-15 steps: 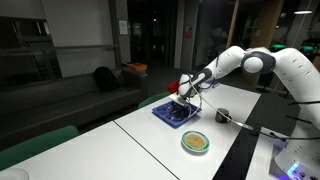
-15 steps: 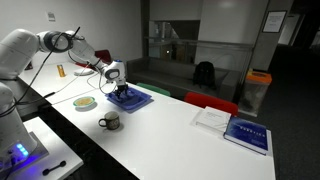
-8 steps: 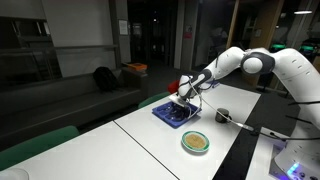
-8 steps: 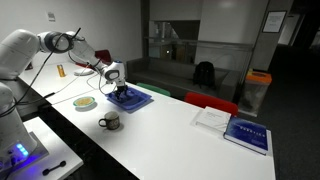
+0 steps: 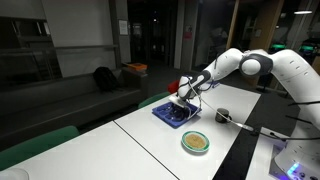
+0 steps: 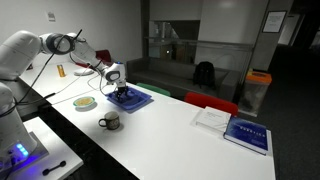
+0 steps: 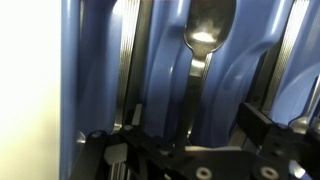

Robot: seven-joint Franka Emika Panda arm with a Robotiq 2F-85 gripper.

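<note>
Next, my gripper stays low over the channel and draws its open fingers together on the spoon's dark handle (image 7: 191, 106), as that handle already lies between its fingers.
A blue cutlery tray (image 5: 178, 116) (image 6: 132, 99) lies on the white table (image 5: 150, 140), and my gripper (image 5: 181, 103) (image 6: 122, 91) hangs just above it, pointing down. In the wrist view the tray's ribbed blue dividers (image 7: 100, 70) fill the picture. A metal spoon (image 7: 208, 30) lies in one channel, bowl at the top and handle running down towards me. My gripper (image 7: 195, 122) is open, its dark fingers (image 7: 258, 118) standing on either side of the spoon handle. Nothing is held.
A plate with food (image 5: 196, 142) (image 6: 86, 102) and a dark mug (image 5: 222, 116) (image 6: 111, 122) sit near the tray. Books (image 6: 236, 128) lie farther along the table. An orange bottle (image 6: 60, 70) stands behind the arm. Chairs (image 6: 210, 102) line the table's far side.
</note>
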